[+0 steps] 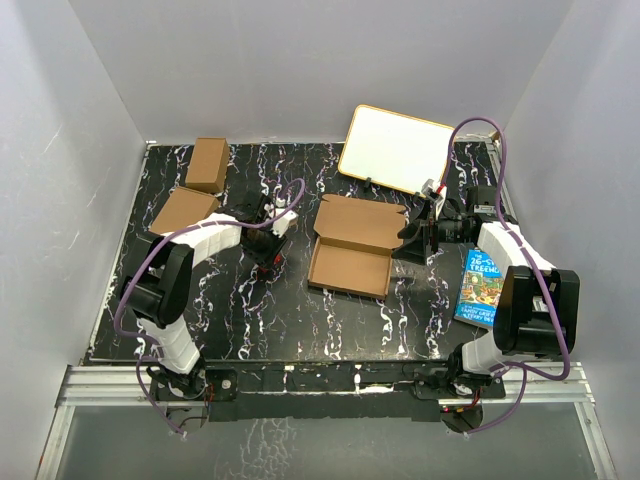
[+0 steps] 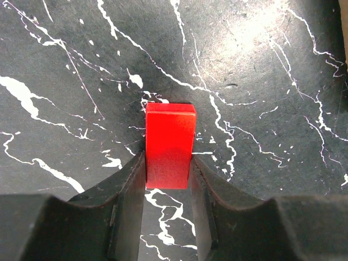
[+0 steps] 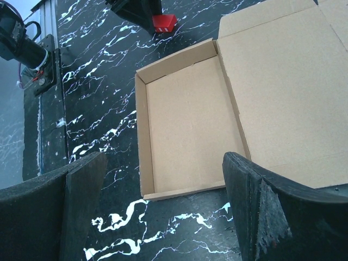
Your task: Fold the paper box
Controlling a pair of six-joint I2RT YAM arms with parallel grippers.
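Observation:
Next, my left gripper brings the red block (image 2: 169, 144) up and to the right in the top view, over the tray, then releases it to drop the last few centimetres inside, since the tray lies empty.
The paper box (image 1: 348, 268) lies open in the middle of the table as a shallow brown tray with raised walls, its lid flap (image 1: 360, 222) flat behind it. In the right wrist view the paper box (image 3: 190, 125) fills the centre. My right gripper (image 3: 163, 157) hovers open just off the tray's right end (image 1: 410, 245), with nothing between its fingers. Left of the tray, my left gripper (image 1: 268, 250) is down at the table. Its fingers press both sides of a small red block (image 2: 169, 144). The left gripper (image 2: 168, 163) holds only the block's near end.
Two brown cartons (image 1: 208, 163) (image 1: 185, 210) sit at the back left. A whiteboard (image 1: 395, 150) leans at the back right. A colourful book (image 1: 482, 288) lies beside the right arm. The red block (image 3: 163, 23) also shows past the tray in the right wrist view.

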